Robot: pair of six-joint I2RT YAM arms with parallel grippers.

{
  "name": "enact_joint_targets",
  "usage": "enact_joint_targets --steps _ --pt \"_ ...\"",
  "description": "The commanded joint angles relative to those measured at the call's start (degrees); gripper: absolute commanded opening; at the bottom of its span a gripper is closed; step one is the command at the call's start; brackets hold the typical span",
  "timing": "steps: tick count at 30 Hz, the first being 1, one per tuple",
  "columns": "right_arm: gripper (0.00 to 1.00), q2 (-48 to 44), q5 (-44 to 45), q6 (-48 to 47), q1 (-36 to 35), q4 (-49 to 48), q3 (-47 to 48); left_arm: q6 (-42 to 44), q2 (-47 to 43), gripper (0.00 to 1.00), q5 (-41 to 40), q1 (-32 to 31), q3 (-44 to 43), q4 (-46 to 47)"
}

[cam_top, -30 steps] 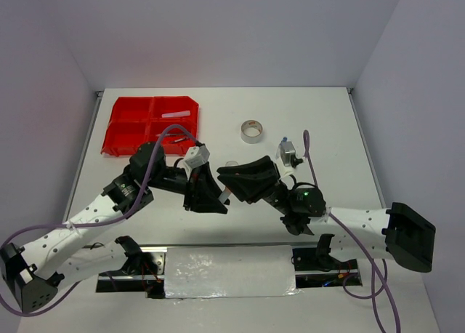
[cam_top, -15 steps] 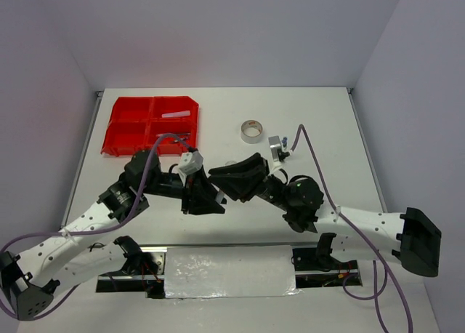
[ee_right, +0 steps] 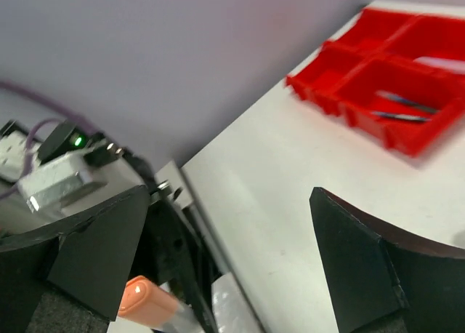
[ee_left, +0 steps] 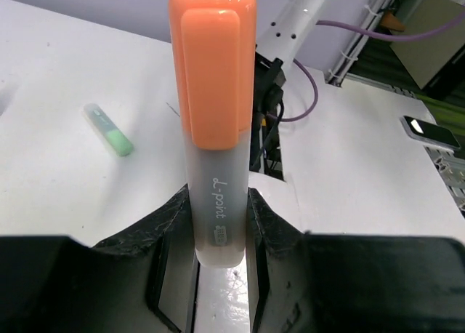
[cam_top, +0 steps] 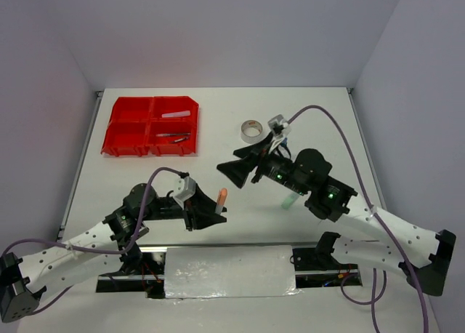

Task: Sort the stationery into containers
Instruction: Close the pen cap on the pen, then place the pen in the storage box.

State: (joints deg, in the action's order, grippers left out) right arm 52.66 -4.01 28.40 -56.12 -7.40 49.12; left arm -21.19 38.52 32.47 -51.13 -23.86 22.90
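My left gripper should move outward next to the tray's back section [cam_top: 175,106] with the white piece and let go of the marker's body, because the tray's red bottom is free beside that piece.
An orange-capped marker [ee_left: 214,129] with a frosted body stands upright between the fingers of my left gripper [ee_left: 218,231], which is shut on it. From above, that marker [cam_top: 221,198] and the left gripper [cam_top: 207,213] are near the table's front edge. My right gripper [cam_top: 232,171] hovers behind them at mid-table, open and holding nothing. In its own view the right gripper [ee_right: 229,275] has its jaws spread wide, with the orange cap [ee_right: 145,300] below. The red organiser tray [cam_top: 127,129] sits at the back left with thin pens [cam_top: 173,137] in one compartment.
A grey tape roll [cam_top: 252,131] lies behind the right gripper. A green-tipped marker [cam_top: 288,200] rests on the table beside the right arm, and the green-tipped marker [ee_left: 109,129] is also in the left wrist view. A white piece [cam_top: 174,115] lies in a back tray compartment.
The two grippers met at mid-table. The right gripper opened and drew back and up. The left arm moved down with the orange marker.
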Motion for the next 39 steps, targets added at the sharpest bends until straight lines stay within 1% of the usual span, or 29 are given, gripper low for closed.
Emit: enact_joint_targets --steps 1,2,3,4,5,7,8,9,10,11,12,13,14,15,16,17,18,19,20,21,23,24,25,27,30,32,34,36,39 --pt "1.0 -5.2 3.9 -1.1 3.3 5.2 3.4 1.0 -0.3 0.0 -3.9 -0.7 -1.0 2.7" --pt "1.0 -6.7 5.1 -1.2 3.8 5.9 3.3 1.0 0.5 0.0 -5.6 -0.7 -1.5 1.6" --pt "1.0 -10.2 6.7 -1.2 4.6 6.9 3.0 1.0 1.0 0.0 -10.9 -0.7 -2.9 -1.8" --pt "1.0 -12.0 10.7 -1.2 5.0 8.9 2.9 0.1 1.5 0.0 -14.3 -0.7 -3.9 -3.5" --pt "1.0 -13.8 12.9 -1.2 5.1 11.7 3.1 -0.1 3.1 0.0 -20.6 -0.7 -4.7 -4.9" --pt "1.0 -18.7 19.6 -0.7 5.2 15.0 3.8 -1.7 5.2 0.0 -29.7 -0.5 -8.4 -9.6" --pt "1.0 -20.2 21.0 0.0 5.3 17.9 4.0 -2.4 8.4 0.0 -33.2 -0.1 -10.3 -11.3" --pt "1.0 -21.5 22.3 0.3 5.3 19.1 4.0 -4.5 10.2 0.0 -40.5 0.7 -14.9 -13.0" --pt "1.0 -23.6 23.0 0.7 5.3 20.0 4.0 -5.7 12.3 0.0 -42.4 3.4 -17.3 -16.6" --pt "1.0 -24.3 22.7 1.0 5.3 21.3 3.7 -7.3 16.6 0.0 -43.8 5.3 -22.7 -18.6" --pt "1.0 -24.7 22.3 1.1 5.3 22.2 3.7 -12.4 18.8 0.0 -47.7 7.4 -25.7 -20.9" --pt "1.0 -25.1 21.6 1.7 5.3 24.2 4.0 -15.0 23.5 0.02 -49.3 12.2 -28.4 -26.1" --pt "1.0 -25.1 21.2 2.0 5.3 25.0 4.1 -17.4 26.2 0.07 -49.7 14.9 -34.3 -28.2" --pt "1.0 -25.0 20.7 2.2 5.3 25.7 4.1 -21.3 28.8 0.09 -49.6 17.4 -37.1 -29.8" --pt "1.0 -25.0 20.4 2.4 5.3 26.1 4.1 -22.6 34.4 0.12 -48.4 22.5 -39.7 -30.4" --pt "1.0 -25.2 19.4 2.5 5.3 26.5 3.5 -24.1 37.5 0.14 -48.4 24.8 -44.6 -31.2" --pt "1.0 -25.3 18.8 2.4 5.4 26.5 3.1 -27.6 40.5 0.06 -48.2 29.0 -47.4 -32.5" --pt "1.0 -25.4 18.6 2.1 5.3 26.8 2.6 -28.8 46.6 0.0 -46.5 30.7 -49.8 -32.9" --pt "1.0 -25.9 18.3 1.9 5.2 27.0 2.5 -30.0 49.7 0.0 -45.6 32.4 -54.1 -33.4" --pt "1.0 -26.1 18.3 1.5 5.2 27.2 2.2 -32.4 55.1 0.0 -45.0 34.6 -56.5 -34.1" --pt "1.0 -26.8 18.2 0.9 5.3 27.3 1.4 -33.8 59.5 0.0 -45.0 35.8 -62.0 -34.2" --pt "1.0 -26.8 18.2 0.1 5.3 27.3 1.2 -35.7 63.1 0.0 -44.6 36.8 -63.5 -33.7" --pt "1.0 -26.9 18.1 -0.3 5.3 27.4 1.3 -36.1 64.5 0.0 -44.1 37.2 -65.2 -32.2" --pt "1.0 -26.8 18.2 -1.3 5.3 27.8 1.5 -37.8 68.2 0.0 -43.7 37.6 -66.9 -28.6" --pt "1.0 -25.9 17.6 -3.1 5.4 29.4 2.5 -42.0 71.6 0.06 -43.7 37.7 -69.0 -26.4" --pt "1.0 -25.7 17.0 -3.8 5.4 29.9 2.7 -47.2 72.1 0.08 -44.7 38.0 -66.8 -24.6" --pt "1.0 -25.8 16.1 -4.7 5.4 29.8 2.6 -49.7 72.2 0.09 -45.5 38.1 -63.7 -19.7" --pt "1.0 -26.0 15.5 -5.4 5.3 29.6 2.8 -51.5 73.2 0.11 -46.6 38.3 -63.2 -17.6" --pt "1.0 -25.7 15.3 -6.4 5.4 30.2 3.2 -53.4 74.9 0.14 -47.2 39.1 -64.4 -18.4"
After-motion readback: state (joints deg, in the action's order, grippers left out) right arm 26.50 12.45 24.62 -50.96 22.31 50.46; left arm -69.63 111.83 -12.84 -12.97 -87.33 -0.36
